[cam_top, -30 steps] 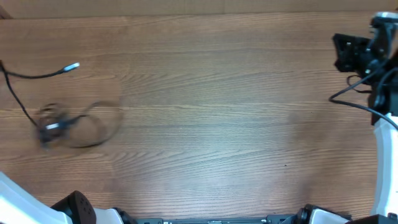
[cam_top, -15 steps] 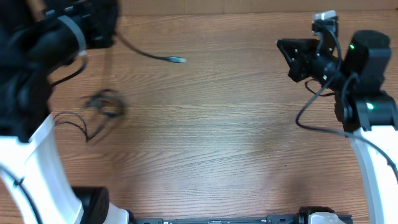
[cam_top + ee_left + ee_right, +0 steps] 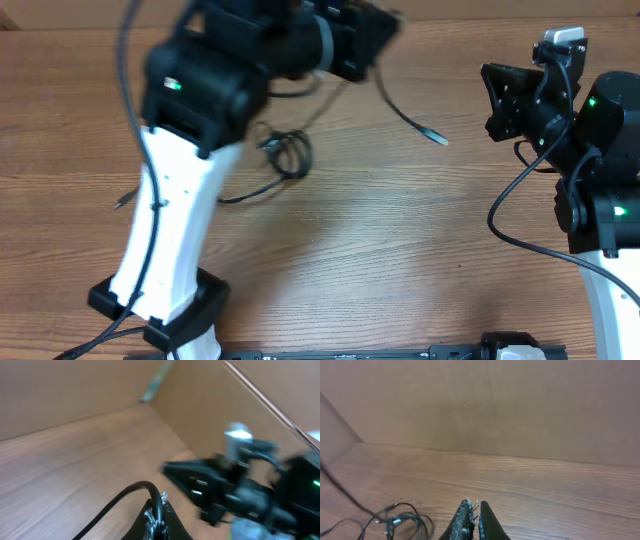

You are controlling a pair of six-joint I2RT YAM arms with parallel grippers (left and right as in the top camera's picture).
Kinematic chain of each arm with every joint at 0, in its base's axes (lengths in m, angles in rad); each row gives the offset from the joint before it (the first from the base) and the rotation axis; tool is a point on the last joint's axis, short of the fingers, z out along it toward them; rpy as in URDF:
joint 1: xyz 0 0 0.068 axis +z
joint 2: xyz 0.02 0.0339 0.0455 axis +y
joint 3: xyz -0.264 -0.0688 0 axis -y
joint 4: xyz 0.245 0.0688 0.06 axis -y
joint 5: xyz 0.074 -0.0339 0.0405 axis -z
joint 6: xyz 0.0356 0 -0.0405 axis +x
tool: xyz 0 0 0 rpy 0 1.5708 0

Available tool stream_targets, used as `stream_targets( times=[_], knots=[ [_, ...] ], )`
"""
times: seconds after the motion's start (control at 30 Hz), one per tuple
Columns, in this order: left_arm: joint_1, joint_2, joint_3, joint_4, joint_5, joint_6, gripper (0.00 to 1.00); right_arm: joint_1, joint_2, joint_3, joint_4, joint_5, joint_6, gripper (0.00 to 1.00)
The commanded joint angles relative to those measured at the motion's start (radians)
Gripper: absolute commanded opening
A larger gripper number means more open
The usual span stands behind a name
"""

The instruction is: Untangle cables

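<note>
My left gripper holds the cable and needs to go down, tipping downward, to the bare tabletop beside the coiled bundle below it. It should let go of the cable there, since the cable's plug hangs clear.
The cables show as a small black coiled bundle (image 3: 287, 152) on the wooden table, with one strand trailing left to a plug (image 3: 121, 201). Another strand rises from it to my left gripper (image 3: 375, 45), which is shut on that cable (image 3: 159, 505) above the table's far middle. This strand's free end hangs down to a silver plug (image 3: 436, 137). My right gripper (image 3: 492, 100) hovers at the right, shut and empty (image 3: 474, 508), pointing left toward the bundle (image 3: 400, 521).
Brown cardboard walls (image 3: 485, 405) stand along the table's far side. The left arm's white link (image 3: 170, 220) crosses the left half of the table. The right arm (image 3: 240, 491), with its own thick black cable (image 3: 520, 195), occupies the right edge.
My left arm has swung from the far left to the far middle with the cable in its grip, dragging the bundle to the right. The right arm has shifted only slightly.
</note>
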Motion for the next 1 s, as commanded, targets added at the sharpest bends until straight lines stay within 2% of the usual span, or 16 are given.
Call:
stream_targets(
  times=[0.0,0.2,0.33,0.6,0.63,0.67,0.7,0.73,0.77,0.8,0.97],
  knots=[
    [-0.074,0.006,0.014,0.004,-0.071,0.032,0.04,-0.006,-0.002,0.027,-0.002,0.084,-0.006,0.04],
    [-0.084,0.055,0.014,-0.12,-0.332,0.047,0.04,-0.022,-0.003,0.027,-0.002,0.134,-0.006,0.04],
    [-0.085,0.114,0.014,-0.158,-0.336,0.061,0.04,-0.064,-0.006,0.032,0.042,0.144,-0.005,0.04],
    [-0.094,0.259,0.014,-0.166,-0.329,0.061,0.04,-0.078,-0.006,0.06,0.026,0.145,-0.005,0.04],
    [-0.095,0.278,0.014,-0.172,-0.33,0.061,0.04,-0.079,-0.006,0.06,0.022,0.144,-0.005,0.06],
    [-0.094,0.309,0.013,-0.182,-0.331,0.061,0.04,-0.079,-0.006,0.06,0.019,0.145,-0.005,0.14],
    [-0.094,0.33,0.013,-0.192,-0.331,0.061,0.12,-0.079,-0.006,0.06,0.018,0.147,-0.005,0.48],
    [-0.093,0.351,0.013,-0.203,-0.331,0.061,0.36,-0.079,-0.006,0.06,0.017,0.148,-0.005,1.0],
    [-0.089,0.368,0.013,-0.215,-0.336,0.061,0.72,-0.079,-0.006,0.06,0.016,0.151,-0.005,1.0],
    [-0.084,0.378,0.013,-0.223,-0.338,0.061,1.0,-0.079,-0.006,0.06,0.015,0.154,-0.005,1.0],
    [-0.041,0.35,0.032,-0.227,-0.322,0.061,1.0,-0.079,-0.006,0.06,0.004,0.162,-0.005,1.0]
  ],
)
